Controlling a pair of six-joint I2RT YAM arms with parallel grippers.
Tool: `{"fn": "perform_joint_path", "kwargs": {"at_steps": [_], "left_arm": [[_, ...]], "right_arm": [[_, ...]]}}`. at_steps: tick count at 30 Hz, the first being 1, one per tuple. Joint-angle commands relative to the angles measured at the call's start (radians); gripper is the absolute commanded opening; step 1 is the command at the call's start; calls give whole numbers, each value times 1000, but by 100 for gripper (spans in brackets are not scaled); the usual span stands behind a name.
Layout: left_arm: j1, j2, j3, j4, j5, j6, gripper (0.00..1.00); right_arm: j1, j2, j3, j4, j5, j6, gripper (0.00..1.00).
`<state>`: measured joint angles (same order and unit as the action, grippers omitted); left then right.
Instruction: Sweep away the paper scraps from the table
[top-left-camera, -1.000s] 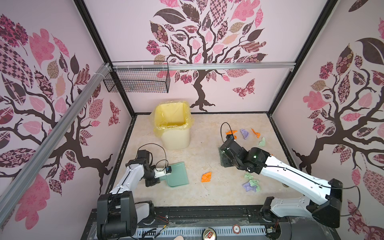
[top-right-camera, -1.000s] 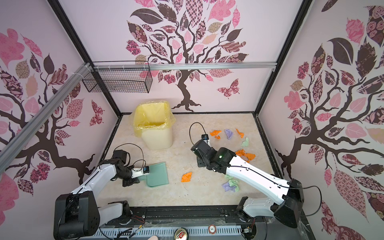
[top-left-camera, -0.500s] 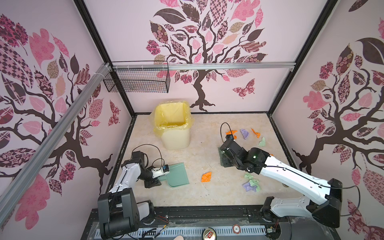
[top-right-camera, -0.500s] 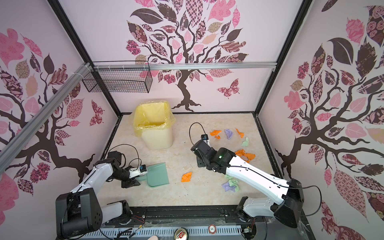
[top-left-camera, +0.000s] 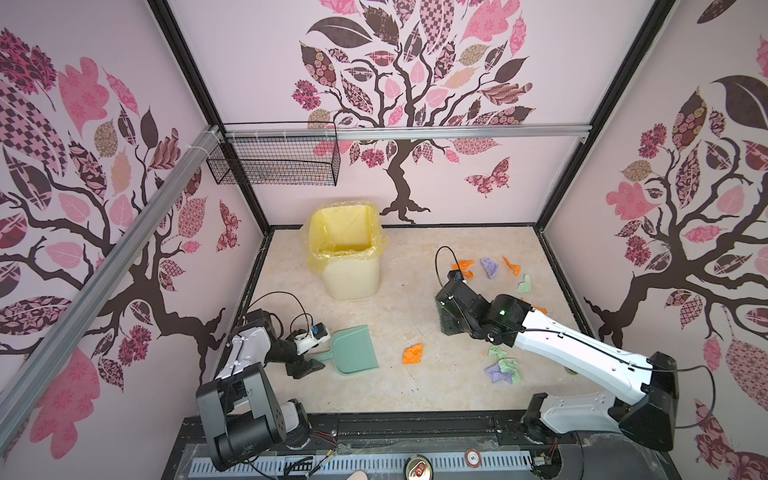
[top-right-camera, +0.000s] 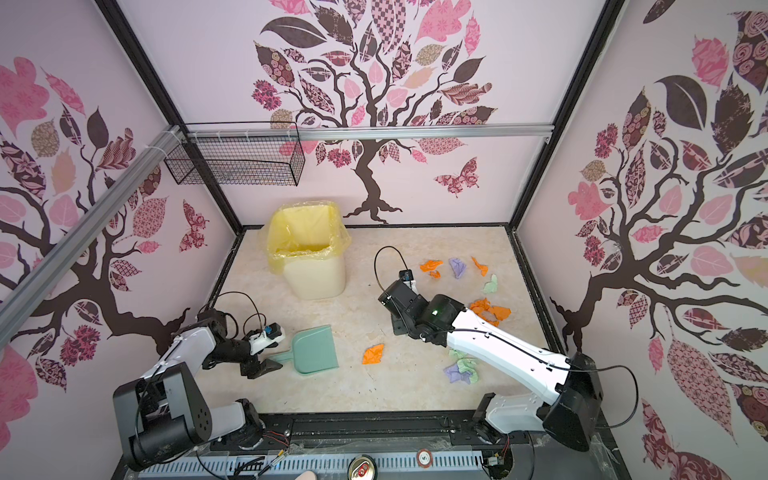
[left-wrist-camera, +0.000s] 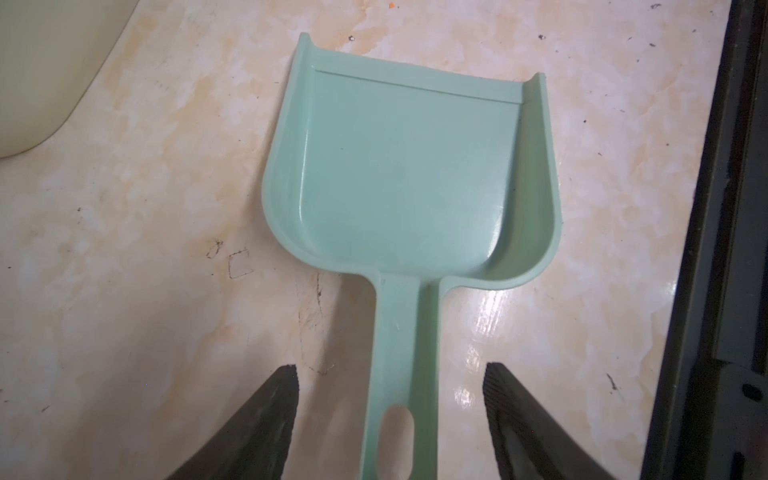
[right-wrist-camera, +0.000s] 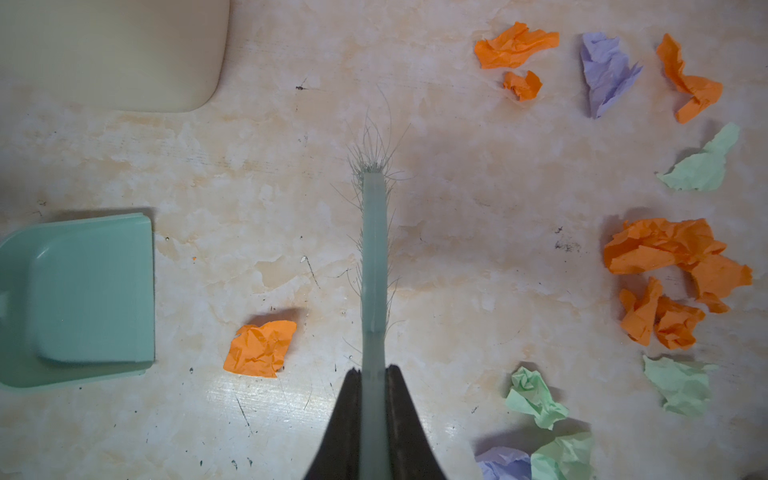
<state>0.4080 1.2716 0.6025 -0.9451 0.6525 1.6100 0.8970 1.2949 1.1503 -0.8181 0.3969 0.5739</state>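
The dustpan's handle (top-left-camera: 322, 356) (left-wrist-camera: 401, 353) is below my left gripper and already lined up between its open fingers. I will lower the fingers around it next and close them from both sides.
The paper scraps lie on the beige table (top-left-camera: 374, 395). One orange wad (top-left-camera: 412, 354) (right-wrist-camera: 259, 348) sits alone near the middle. Orange, lilac and green ones (top-left-camera: 490, 268) are scattered at the far right, and a green-lilac clump (top-left-camera: 505, 371) lies close to the right arm. My left gripper (left-wrist-camera: 390, 370) (top-left-camera: 309, 357) is open. The teal dustpan's handle (left-wrist-camera: 401, 353) runs between its fingers, touching neither, and the dustpan (top-left-camera: 355, 349) lies flat. My right gripper (right-wrist-camera: 374, 372) (top-left-camera: 455, 299) is shut on the teal brush (right-wrist-camera: 374, 249), bristles down, between the lone wad and the far scraps.
A cream bin with a yellow liner (top-left-camera: 347, 257) stands at the back left of the table. A wire basket (top-left-camera: 274, 162) hangs at the left end of the back wall rail. The black frame edge (left-wrist-camera: 727, 249) runs close beside the dustpan.
My left gripper has opened and let go of the dustpan handle. The dustpan stays where it was. The right arm and brush have shifted slightly to the left.
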Motion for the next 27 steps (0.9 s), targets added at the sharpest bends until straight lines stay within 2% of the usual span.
{"fn": "perform_joint_path", "kwargs": {"at_steps": [1,4,7,10,12,21,25,27], "left_arm": [[3,-5,-35,40,56,47,74],[5,-8,-55,60,62,71,72],[4,-2,-59,73,71,72,65],[5,2,-85,126,82,53,44],[4,-5,-101,143,83,59,39],[4,-40,-123,120,57,122,42],[2,-23,-120,126,61,130,37],[0,-6,-120,135,69,135,28]], "right_arm": [[-2,27,19,-1,14,-10,0],[-1,33,24,-3,13,-8,0],[-2,38,28,-5,10,-6,0],[-1,37,29,-6,6,-3,0],[-2,33,29,-9,5,-1,0],[-2,25,32,-15,-3,7,0],[-1,29,35,-8,-12,8,0],[-2,30,41,-7,-15,8,0]]}}
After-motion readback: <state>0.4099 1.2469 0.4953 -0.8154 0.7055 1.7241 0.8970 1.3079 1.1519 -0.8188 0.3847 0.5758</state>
